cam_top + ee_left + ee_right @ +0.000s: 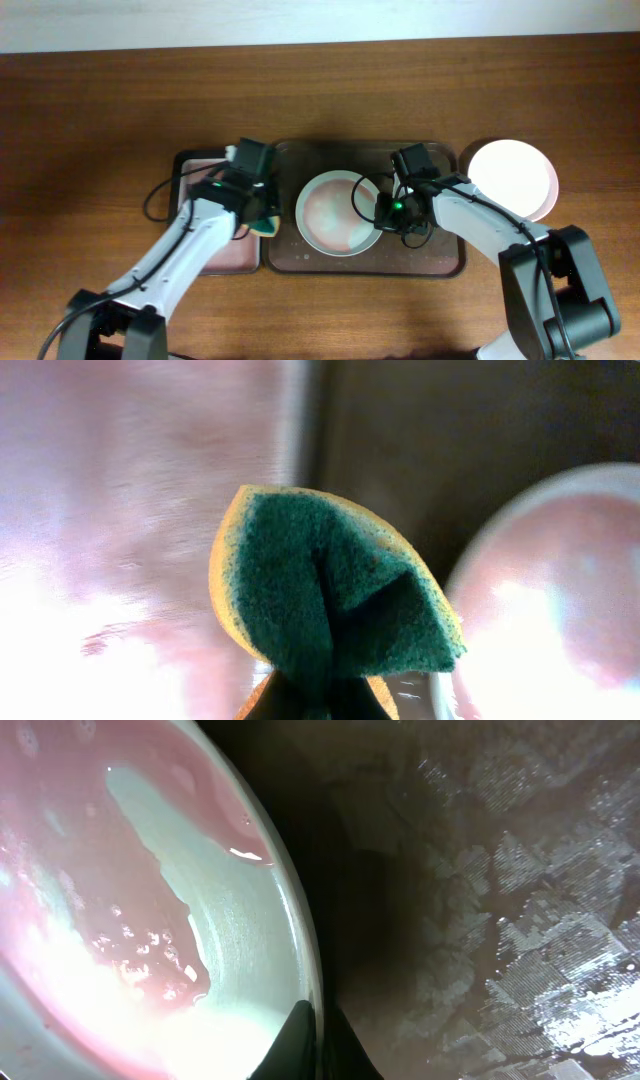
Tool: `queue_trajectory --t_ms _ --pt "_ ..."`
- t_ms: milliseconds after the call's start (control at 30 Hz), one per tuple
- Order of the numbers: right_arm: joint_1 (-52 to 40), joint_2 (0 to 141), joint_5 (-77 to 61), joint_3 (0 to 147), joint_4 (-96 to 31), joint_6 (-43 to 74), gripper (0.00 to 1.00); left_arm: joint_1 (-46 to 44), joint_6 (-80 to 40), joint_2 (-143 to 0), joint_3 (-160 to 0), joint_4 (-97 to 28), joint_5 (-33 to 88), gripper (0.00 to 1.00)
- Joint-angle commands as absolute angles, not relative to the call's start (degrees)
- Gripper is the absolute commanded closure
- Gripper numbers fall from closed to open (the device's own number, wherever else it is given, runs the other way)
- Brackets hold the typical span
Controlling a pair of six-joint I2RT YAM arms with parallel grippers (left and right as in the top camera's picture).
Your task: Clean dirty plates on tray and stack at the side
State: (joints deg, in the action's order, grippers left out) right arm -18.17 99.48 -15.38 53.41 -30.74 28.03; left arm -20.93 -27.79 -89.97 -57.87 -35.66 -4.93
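The left gripper moves away from the plate and down onto the pink tray beside it next, because the tray's open surface has room for the sponge.
A pink-stained white plate (338,212) lies on the dark tray (420,262) in the middle of the table. My right gripper (383,208) is shut on the plate's right rim; in the right wrist view the fingers (318,1045) pinch the rim of the wet plate (130,920). My left gripper (262,212) is shut on a folded yellow-and-green sponge (267,224), held just left of the plate. In the left wrist view the sponge (330,590) fills the middle, with the plate (560,600) to its right. A clean white plate (513,178) sits on the table at the right.
A pink tray (228,255) lies left of the dark tray, under my left arm. The dark tray's surface is wet (520,920). Bare wooden table (100,120) surrounds the trays.
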Motion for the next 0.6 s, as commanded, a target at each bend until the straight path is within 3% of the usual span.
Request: queue_trajectory --t_ms 0,200,500,567 --pt "-18.35 94.21 -14.2 55.16 -32.03 24.86 0.96 -14.15 -19.55 -88.86 -58.13 -36.51 -0.16 1.0" --pt "-18.37 87.02 10.24 62.63 -43.66 22.68 0.96 -5.93 -14.13 -89.21 -58.13 -36.36 2.0 1.0" --pt "-25.54 86.5 36.97 70.85 -49.28 16.25 0.96 -4.69 -12.1 -97.78 -58.13 -31.88 -0.4 1.0" --pt "-28.38 86.5 41.36 70.85 -49.08 15.7 0.96 -4.69 -12.1 -98.37 -58.13 -31.09 -0.43 0.92"
